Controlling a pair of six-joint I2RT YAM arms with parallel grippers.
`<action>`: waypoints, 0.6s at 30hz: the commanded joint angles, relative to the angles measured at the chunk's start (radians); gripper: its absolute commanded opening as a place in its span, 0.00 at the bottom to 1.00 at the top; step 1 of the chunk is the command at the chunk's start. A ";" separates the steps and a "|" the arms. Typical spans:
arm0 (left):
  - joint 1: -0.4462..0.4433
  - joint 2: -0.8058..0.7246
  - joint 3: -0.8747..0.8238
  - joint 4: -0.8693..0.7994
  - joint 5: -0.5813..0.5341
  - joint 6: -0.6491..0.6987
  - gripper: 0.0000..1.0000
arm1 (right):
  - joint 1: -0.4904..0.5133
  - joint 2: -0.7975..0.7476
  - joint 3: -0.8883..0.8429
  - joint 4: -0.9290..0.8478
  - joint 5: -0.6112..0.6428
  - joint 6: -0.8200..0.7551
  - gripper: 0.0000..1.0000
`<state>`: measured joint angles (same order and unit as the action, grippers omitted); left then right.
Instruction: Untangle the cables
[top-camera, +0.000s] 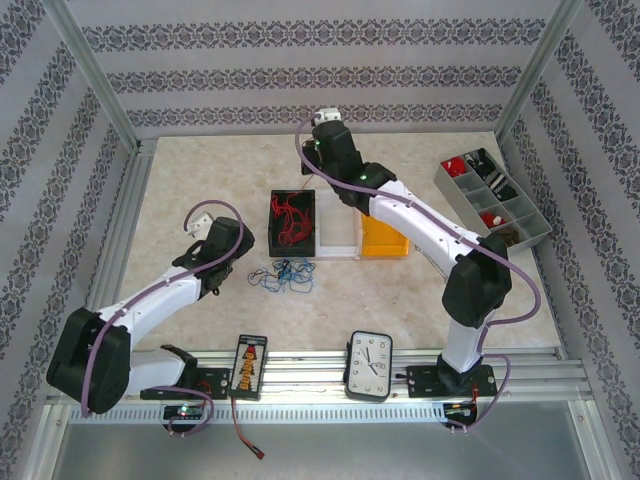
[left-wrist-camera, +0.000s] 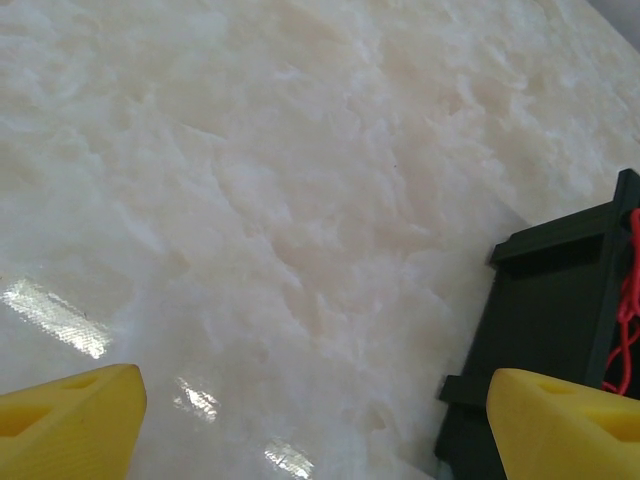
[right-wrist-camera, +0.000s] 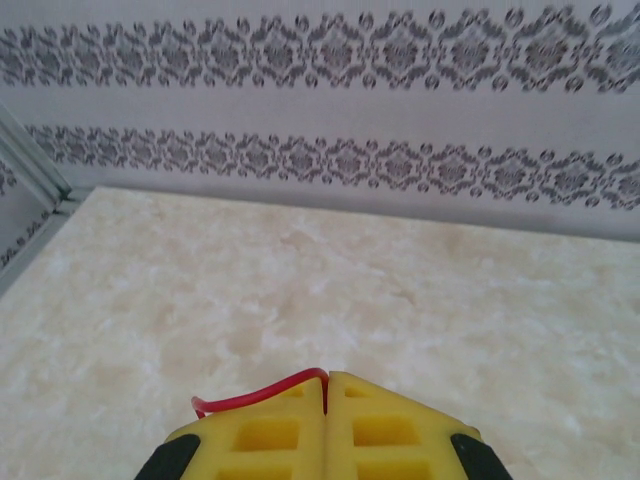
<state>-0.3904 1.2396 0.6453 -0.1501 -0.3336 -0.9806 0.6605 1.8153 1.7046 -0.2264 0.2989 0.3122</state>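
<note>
My right gripper will move back and tilt down over the inside of the black bin (top-camera: 272, 228) to let go of the thin red wire, since other red wires are there.
A tangle of blue and black wires (top-camera: 285, 272) lies on the table in front of the black bin (top-camera: 272, 228). Several red wires (top-camera: 291, 217) sit inside that bin; the left wrist view shows the bin's corner (left-wrist-camera: 545, 300) and red strands (left-wrist-camera: 628, 310) at the right edge. My left gripper (top-camera: 213, 278) hovers low, left of the bunch, open (left-wrist-camera: 320, 430) over bare table with nothing between its yellow fingers (left-wrist-camera: 70, 425). My right gripper (top-camera: 328, 140) is raised behind the bin, facing the back wall, shut (right-wrist-camera: 327, 385) on a thin red wire (right-wrist-camera: 262, 391) that curls out to the left.
A white bin (top-camera: 336, 243) and a yellow bin (top-camera: 385, 240) stand right of the black one. A grey divided organiser (top-camera: 492, 195) is at the far right. On the front rail stand a clock (top-camera: 369, 365) and a black device (top-camera: 248, 365) with a red lead.
</note>
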 joint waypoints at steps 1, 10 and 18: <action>0.014 0.015 0.030 -0.036 0.002 -0.003 0.89 | -0.018 0.005 0.048 0.014 0.019 -0.026 0.05; 0.015 0.029 0.039 -0.030 0.013 -0.010 0.88 | 0.006 0.082 -0.041 -0.006 -0.011 0.011 0.05; 0.014 0.042 0.047 -0.025 0.031 -0.013 0.88 | 0.075 0.181 -0.072 -0.096 -0.013 0.090 0.04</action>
<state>-0.3904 1.2716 0.6647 -0.1520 -0.3103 -0.9810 0.7139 1.9831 1.6409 -0.2733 0.2943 0.3500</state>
